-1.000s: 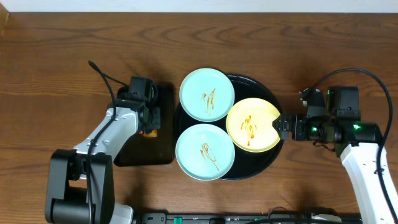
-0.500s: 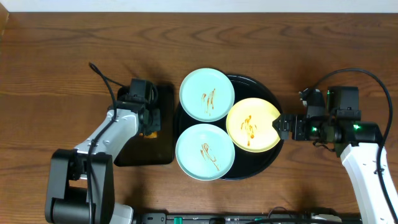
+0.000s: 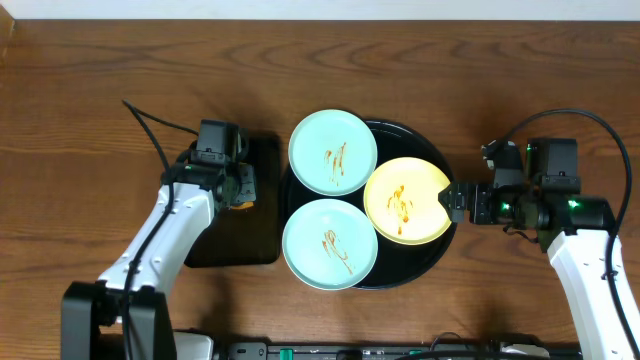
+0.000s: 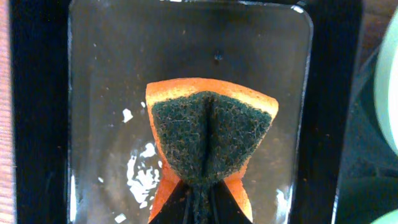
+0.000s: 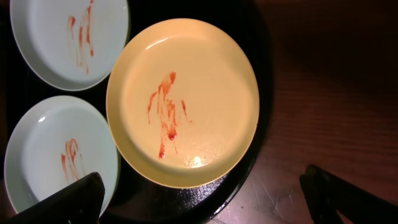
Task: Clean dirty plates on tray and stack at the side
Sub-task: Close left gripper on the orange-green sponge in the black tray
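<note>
My right gripper needs to go down with its fingers open, one on each side of the yellow plate's rim, away from the mint plates. That part of the plate's rim is below the gripper.
Three plates with orange-brown sauce streaks lie on the round black tray (image 3: 420, 137): a mint plate (image 3: 333, 150) at the back, a mint plate (image 3: 330, 243) at the front, and a yellow plate (image 3: 407, 200) on the right. My left gripper (image 3: 238, 192) is shut on an orange sponge with a dark scouring pad (image 4: 211, 134), held over the small rectangular tray (image 4: 93, 93). My right gripper (image 3: 458, 203) is open and empty at the round tray's right rim, beside the yellow plate (image 5: 186, 99). Both mint plates (image 5: 68, 37) (image 5: 56, 155) also show in the right wrist view.
The black rectangular tray (image 3: 262, 215) lies just left of the round tray and looks wet inside. Bare wooden table (image 3: 500, 90) surrounds both trays. A cable (image 3: 150, 118) loops off my left arm.
My left arm has risen a little, with the sponge still in its grip. The right arm and the plates have not moved.
</note>
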{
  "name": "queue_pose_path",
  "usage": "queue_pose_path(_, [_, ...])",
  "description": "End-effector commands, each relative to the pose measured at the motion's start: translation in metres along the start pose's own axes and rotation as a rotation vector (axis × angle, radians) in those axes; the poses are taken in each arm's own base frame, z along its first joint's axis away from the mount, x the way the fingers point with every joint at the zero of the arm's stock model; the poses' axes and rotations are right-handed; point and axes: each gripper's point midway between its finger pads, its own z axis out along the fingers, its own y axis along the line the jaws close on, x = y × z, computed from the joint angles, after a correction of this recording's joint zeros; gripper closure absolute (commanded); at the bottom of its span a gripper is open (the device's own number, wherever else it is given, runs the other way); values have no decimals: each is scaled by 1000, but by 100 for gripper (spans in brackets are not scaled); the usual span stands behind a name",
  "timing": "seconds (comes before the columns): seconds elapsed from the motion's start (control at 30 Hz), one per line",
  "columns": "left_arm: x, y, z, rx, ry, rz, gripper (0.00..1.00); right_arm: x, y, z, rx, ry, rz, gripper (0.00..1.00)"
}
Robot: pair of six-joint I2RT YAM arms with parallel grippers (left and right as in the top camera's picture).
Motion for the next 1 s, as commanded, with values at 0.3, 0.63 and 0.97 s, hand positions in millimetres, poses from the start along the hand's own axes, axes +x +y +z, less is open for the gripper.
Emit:
queue_pose_path(0.3, [38,8,39,-46,158,-38,93,-18,-9,-4,56,-60,-48,1])
queue_pose_path(0.63, [12,2,1,-4,27,-44,93,-22,-14,11,57,-41,-53,9])
queue_pose_path(0.97, [-7,-2,-38,35,-110,-49,93,-19,-29,49,58,44,-22,31])
